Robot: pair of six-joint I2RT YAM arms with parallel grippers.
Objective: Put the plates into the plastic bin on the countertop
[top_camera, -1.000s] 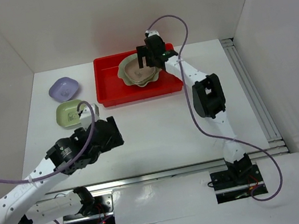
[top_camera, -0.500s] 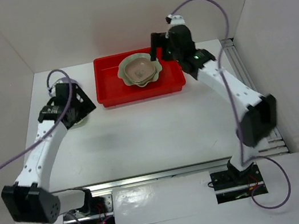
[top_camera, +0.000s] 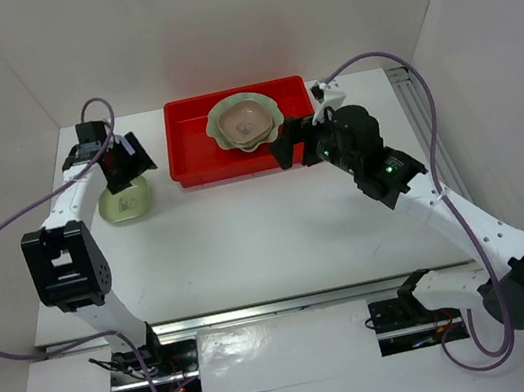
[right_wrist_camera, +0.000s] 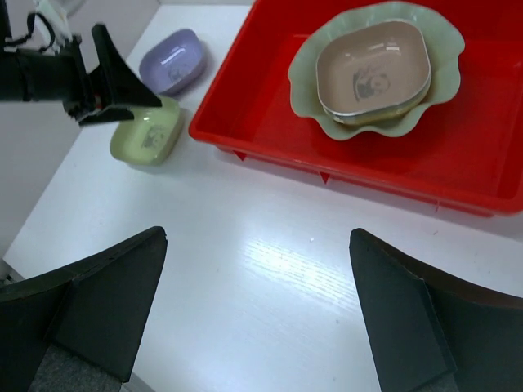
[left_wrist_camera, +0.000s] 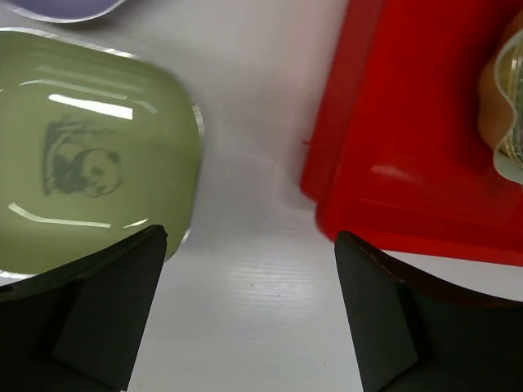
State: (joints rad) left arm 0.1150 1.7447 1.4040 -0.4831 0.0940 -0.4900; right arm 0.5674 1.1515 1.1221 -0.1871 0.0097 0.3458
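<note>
The green panda-print dish's rim by the bin already shows between my left gripper's spread fingers in the wrist view, so they should go down over it, open.
The red plastic bin (top_camera: 194, 145) stands at the back of the white countertop (top_camera: 249, 239). In it lies the large pale green scalloped dish (right_wrist_camera: 372, 122) with the brownish-pink dish (right_wrist_camera: 372, 65) nested on top; thin rims of other dishes show beneath it. A green panda-print dish (left_wrist_camera: 90, 155) and a lavender dish (right_wrist_camera: 172, 61) sit on the countertop left of the bin. My left gripper (top_camera: 125, 167) is open and empty, low over the green dish's right edge (right_wrist_camera: 147, 137). My right gripper (top_camera: 295, 150) is open and empty, above the countertop just in front of the bin.
White walls close in the countertop on the left, back and right. A metal rail (top_camera: 444, 164) runs along the right side. The bin's near left corner (left_wrist_camera: 327, 196) is close to my left gripper's right finger (left_wrist_camera: 392, 327).
My right gripper has drawn back from over the bin's right end to in front of the bin. My left arm has swung back and left, its gripper coming down over the green dish.
</note>
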